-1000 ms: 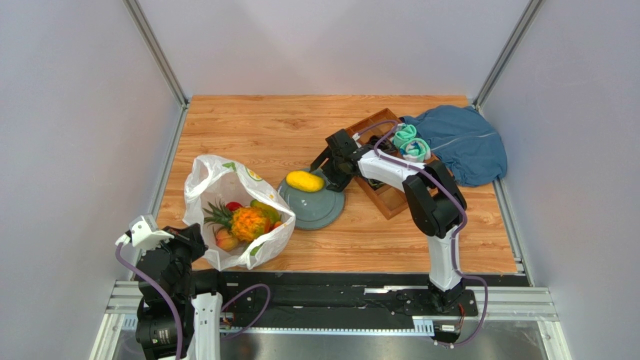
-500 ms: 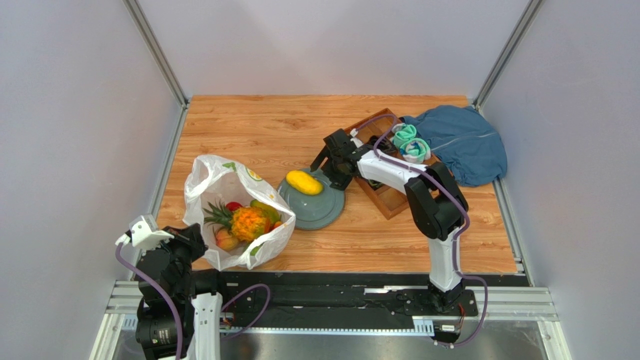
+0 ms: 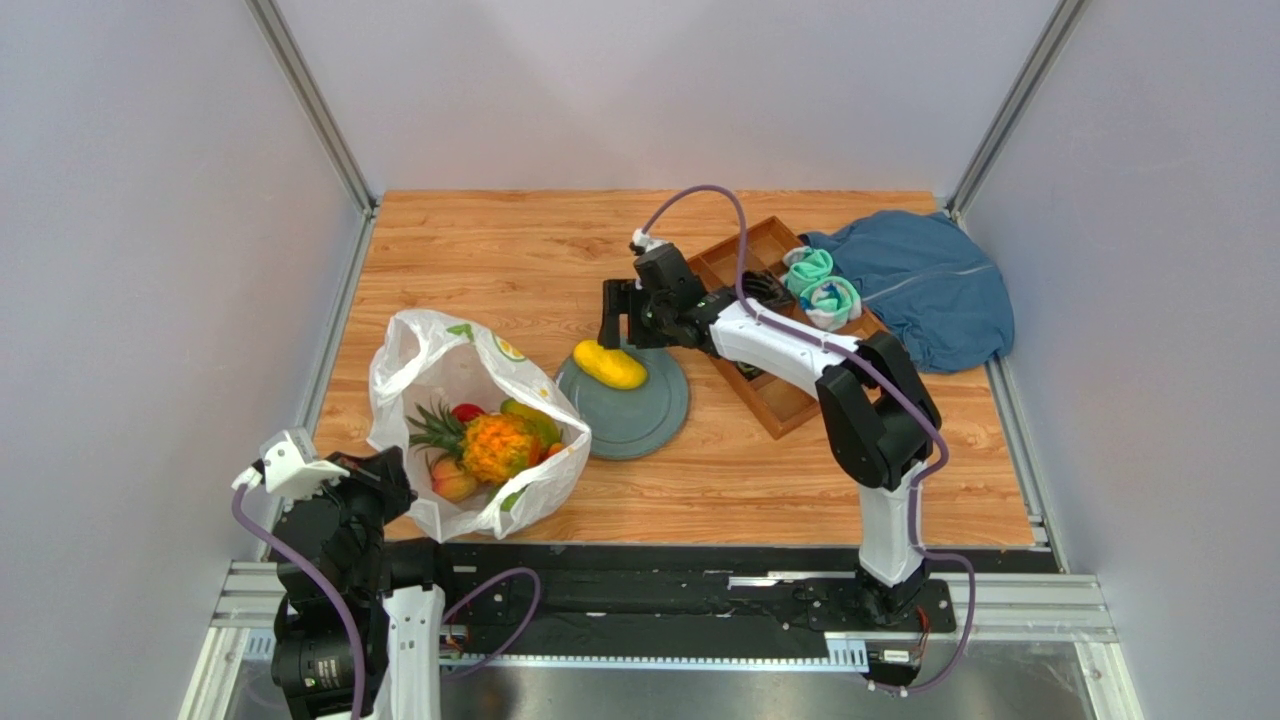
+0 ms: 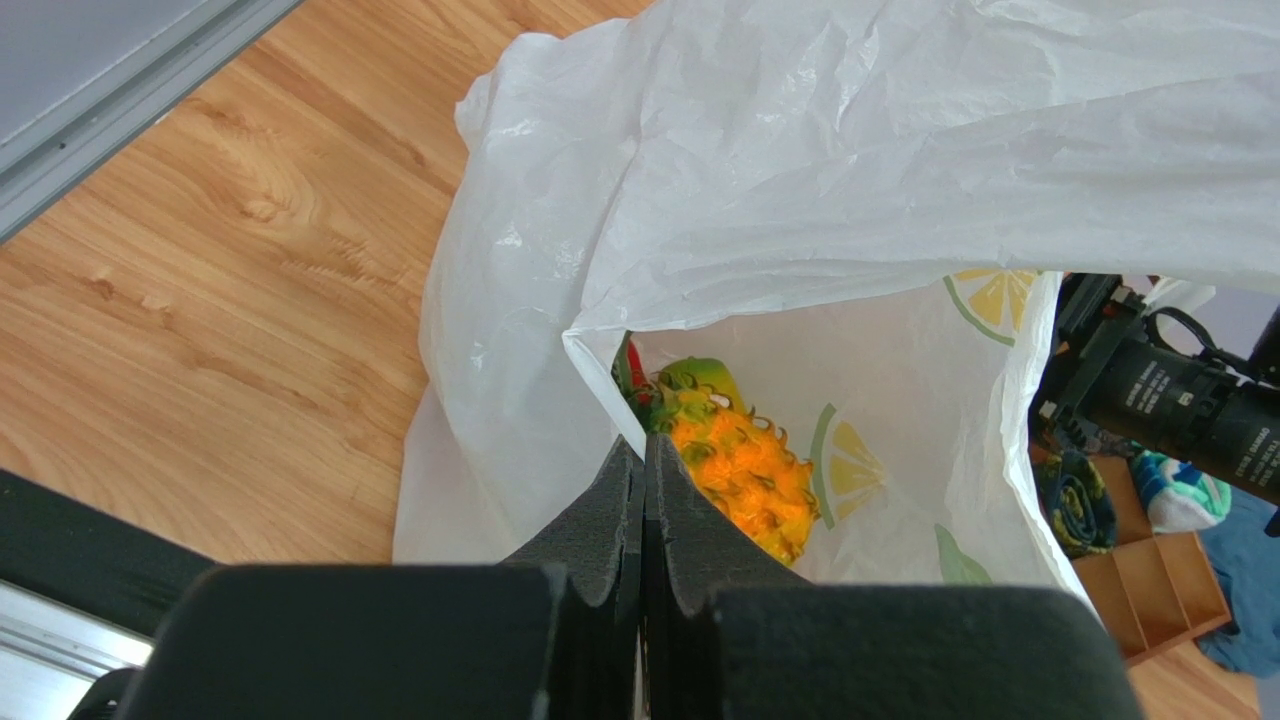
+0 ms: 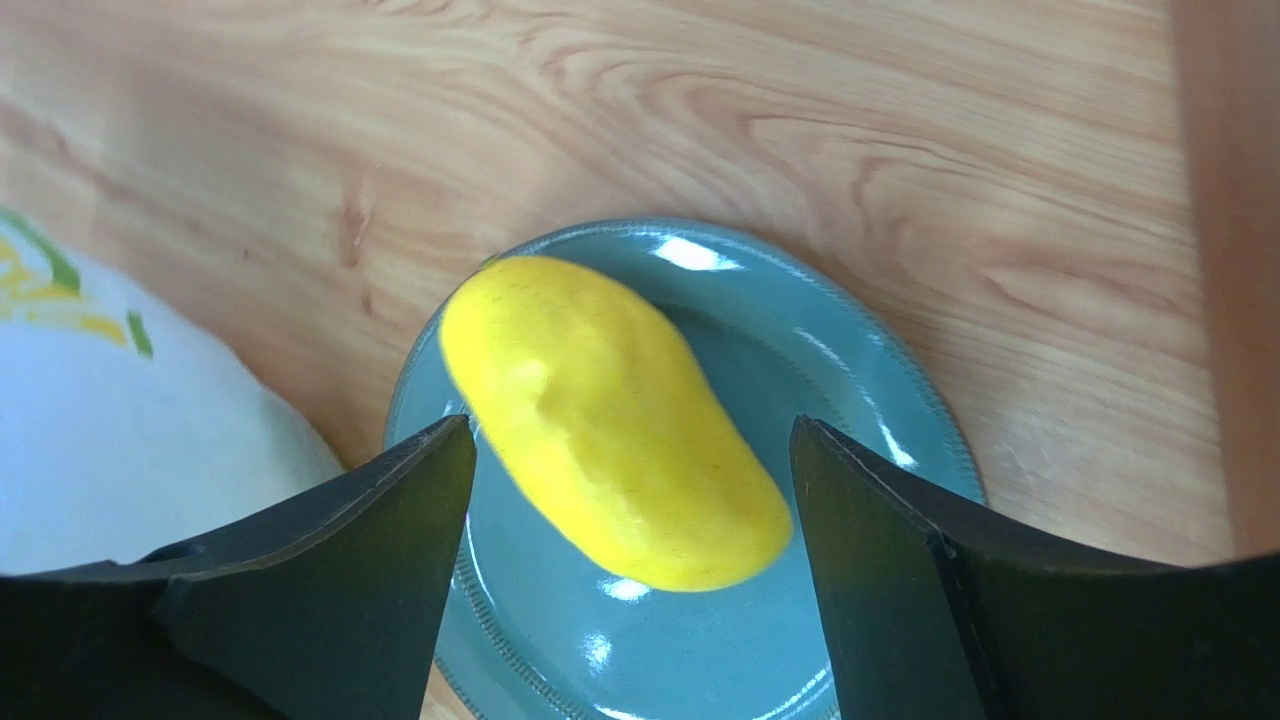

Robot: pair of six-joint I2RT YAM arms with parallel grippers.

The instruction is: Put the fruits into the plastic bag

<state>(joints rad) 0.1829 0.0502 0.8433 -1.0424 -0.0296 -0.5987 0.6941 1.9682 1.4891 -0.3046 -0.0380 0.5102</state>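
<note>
The fruit sits at an angle to the open fingers, so my right gripper next turns and lowers to close across the yellow mango's middle (image 3: 610, 366) (image 5: 616, 428) below.
The white plastic bag (image 3: 425, 357) with citrus prints stands open at the left. In it lie an orange pineapple (image 3: 496, 446), a peach, a red fruit and a green one. My left gripper (image 3: 394, 488) is shut on the bag's near rim; in the left wrist view the rim (image 4: 601, 360) runs between the closed fingers, with the pineapple (image 4: 744, 473) beyond. A yellow mango (image 3: 610, 365) lies on a blue-grey plate (image 3: 657, 416). My right gripper (image 3: 616, 327) is open just above the mango (image 5: 609, 420), one finger on each side, not touching it.
A wooden tray (image 3: 777, 393) lies right of the plate, with rolled teal socks (image 3: 819, 282) at its far end. A blue cloth (image 3: 932, 285) lies at the back right. Side walls close in the table on both sides.
My right gripper has risen a little and turned, staying close to the mango. The mango has shifted slightly on the plate. The left arm and the bag have not moved.
</note>
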